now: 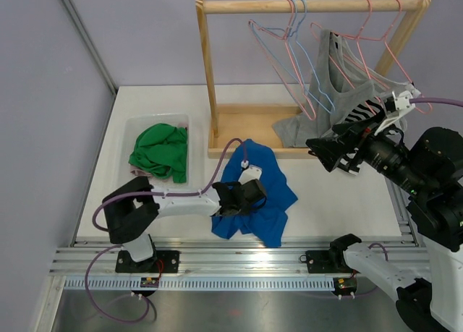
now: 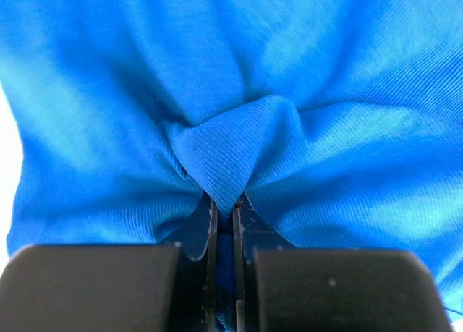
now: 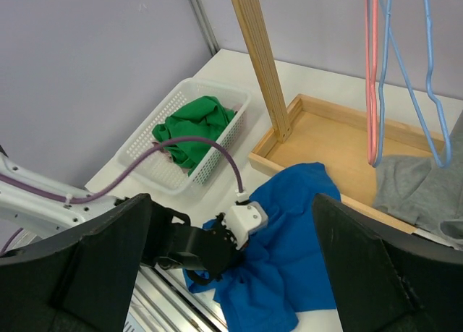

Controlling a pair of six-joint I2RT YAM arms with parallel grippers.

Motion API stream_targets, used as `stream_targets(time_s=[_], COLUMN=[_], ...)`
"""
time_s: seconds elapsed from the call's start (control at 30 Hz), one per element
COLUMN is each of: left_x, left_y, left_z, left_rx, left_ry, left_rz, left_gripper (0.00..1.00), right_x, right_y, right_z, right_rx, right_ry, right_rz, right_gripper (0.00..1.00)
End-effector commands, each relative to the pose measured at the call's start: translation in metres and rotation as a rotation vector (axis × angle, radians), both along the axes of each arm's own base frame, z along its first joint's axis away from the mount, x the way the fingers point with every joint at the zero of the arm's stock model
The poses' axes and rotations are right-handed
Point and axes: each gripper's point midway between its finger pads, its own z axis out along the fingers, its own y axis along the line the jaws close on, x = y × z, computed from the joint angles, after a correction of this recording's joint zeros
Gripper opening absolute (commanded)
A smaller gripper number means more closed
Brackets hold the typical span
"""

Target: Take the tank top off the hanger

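Note:
The robot's left gripper should move up and to the left in the top view and let go of the fold of the blue garment over the white basket, since green cloth is already lying there.
A blue garment lies crumpled on the white table in front of the wooden rack. My left gripper is shut on a pinched fold of it; the left wrist view shows the fabric bunched between the closed jaws. A grey tank top hangs from a pink hanger at the rack's right end, its lower part draped into the rack's tray. My right gripper is open and empty, raised in front of the grey tank top; in its own view it looks down on the blue garment.
The wooden rack holds several empty pink and blue wire hangers. Its wooden tray base sits behind the blue garment. A white basket with green cloth stands at the left.

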Motion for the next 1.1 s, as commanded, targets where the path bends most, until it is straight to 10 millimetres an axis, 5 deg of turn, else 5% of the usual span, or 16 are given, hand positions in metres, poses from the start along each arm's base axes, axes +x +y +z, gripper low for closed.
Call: stream_targets(time_s=[0.0, 0.13, 0.3, 0.43, 0.53, 0.7, 0.9, 1.07], left_x=[0.013, 0.032, 0.041, 0.05, 0.059, 0.082, 0.122, 0.162], left_y=[0.033, 0.072, 0.125, 0.177, 0.211, 0.248, 0.286, 0.298], left_z=[0.059, 0.161, 0.263, 0.334, 0.369, 0.376, 0.334, 0.285], left_rx=[-0.001, -0.059, -0.096, -0.082, -0.077, -0.008, 0.058, 0.058], left_ry=[-0.131, -0.335, -0.495, -0.624, -0.668, -0.661, -0.524, -0.377], left_rz=[0.112, 0.229, 0.343, 0.447, 0.515, 0.596, 0.668, 0.66], left_gripper=[0.0, 0.0, 0.0, 0.0, 0.0, 0.0, 0.0, 0.0], right_x=[-0.009, -0.006, -0.006, -0.006, -0.004, -0.002, 0.013, 0.028], right_y=[-0.003, -0.005, -0.007, -0.009, -0.008, -0.01, -0.025, -0.035], right_z=[0.011, 0.004, 0.003, 0.005, 0.005, 0.005, 0.014, 0.021], right_rx=[0.012, 0.006, 0.002, -0.004, -0.004, -0.007, -0.014, -0.008], right_ry=[-0.065, -0.056, -0.058, -0.065, -0.064, -0.067, -0.059, -0.075], right_rz=[0.006, -0.008, -0.017, -0.025, -0.027, -0.039, -0.157, -0.242], right_gripper=[0.99, 0.99, 0.99, 1.0, 1.0, 0.99, 1.0, 1.0])
